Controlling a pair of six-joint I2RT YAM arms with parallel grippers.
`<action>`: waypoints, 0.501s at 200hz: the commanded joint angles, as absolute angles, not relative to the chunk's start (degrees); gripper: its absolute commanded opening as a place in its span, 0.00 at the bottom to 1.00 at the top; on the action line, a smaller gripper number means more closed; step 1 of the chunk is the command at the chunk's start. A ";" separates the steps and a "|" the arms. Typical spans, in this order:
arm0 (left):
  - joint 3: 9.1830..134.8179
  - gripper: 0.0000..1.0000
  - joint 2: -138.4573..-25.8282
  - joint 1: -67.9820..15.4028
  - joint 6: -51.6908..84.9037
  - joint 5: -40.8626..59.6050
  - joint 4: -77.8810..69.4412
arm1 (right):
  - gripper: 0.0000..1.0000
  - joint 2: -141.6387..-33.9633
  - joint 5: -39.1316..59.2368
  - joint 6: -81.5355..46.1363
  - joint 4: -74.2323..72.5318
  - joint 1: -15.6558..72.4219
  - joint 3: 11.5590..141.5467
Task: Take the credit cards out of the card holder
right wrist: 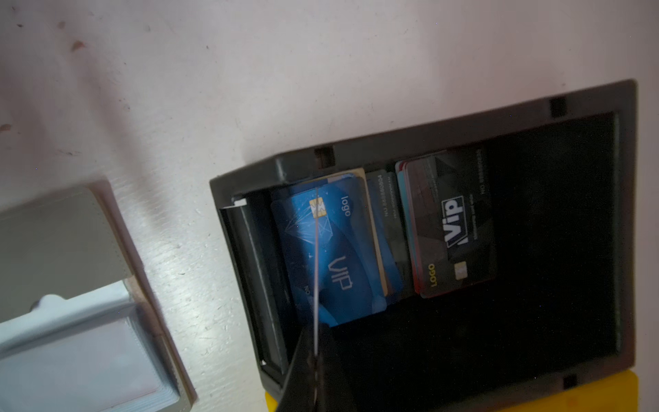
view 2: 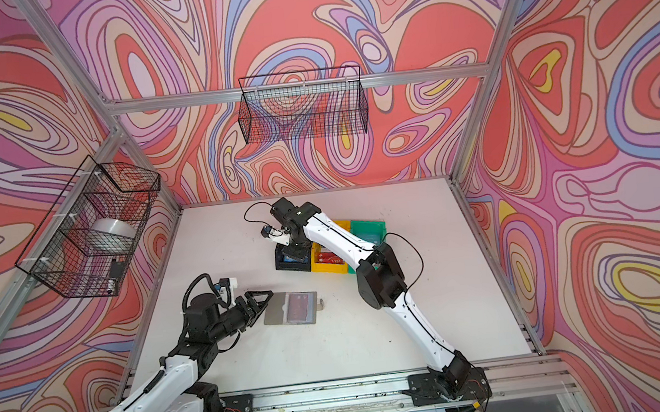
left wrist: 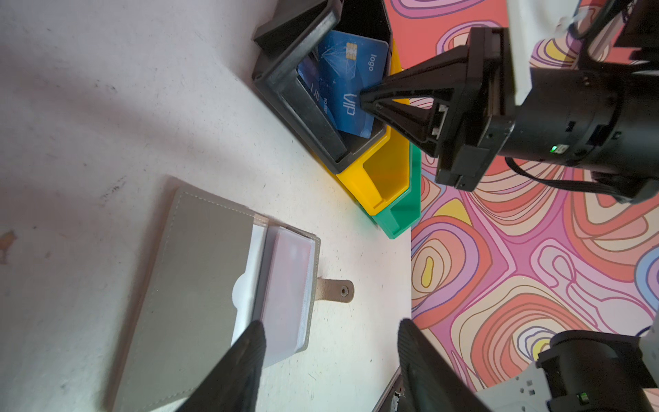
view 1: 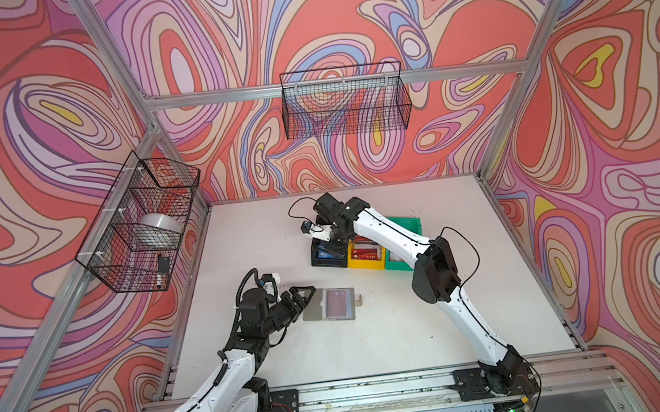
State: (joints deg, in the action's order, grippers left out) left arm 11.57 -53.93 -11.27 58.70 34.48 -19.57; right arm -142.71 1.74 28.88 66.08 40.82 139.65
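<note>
I will next lower the thin card with my right gripper onto the blue VIP card (right wrist: 341, 257) in the black bin (right wrist: 428, 139) below and let it go, because cards collect there.
The grey card holder (view 1: 322, 306) (left wrist: 192, 285) lies open on the table, clear sleeves up, its snap tab (left wrist: 338, 290) on the right side. No credit card (view 1: 339, 301) shows inside the sleeves. My left gripper (view 1: 303, 297) (left wrist: 331, 323) is open at the holder's left edge, one finger (left wrist: 249, 353) over the sleeves and nothing held. My right gripper (view 1: 327, 251) (right wrist: 316, 331) hangs over the black bin (right wrist: 428, 139), shut on a blue credit card (left wrist: 351, 71) that is seen edge-on in the right wrist view. More cards (right wrist: 453, 228) lie in that bin.
A yellow bin (view 1: 364, 267) and a green bin (view 1: 405, 221) stand in a row to the right of the black one, under the right arm. Two wire baskets (view 1: 344, 101) (view 1: 142, 222) hang on the back and left walls.
</note>
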 commanded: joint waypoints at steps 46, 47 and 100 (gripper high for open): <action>12.54 0.63 -55.46 -11.43 58.36 34.78 -22.43 | 0.00 -141.71 -0.70 32.43 68.51 41.54 135.75; 12.56 0.62 -55.46 -11.43 58.36 34.79 -22.46 | 0.00 -141.74 -0.70 32.43 68.49 41.56 135.73; 12.66 0.62 -55.37 -11.43 58.18 34.62 -22.24 | 0.00 -141.68 -0.53 33.84 69.43 41.66 134.91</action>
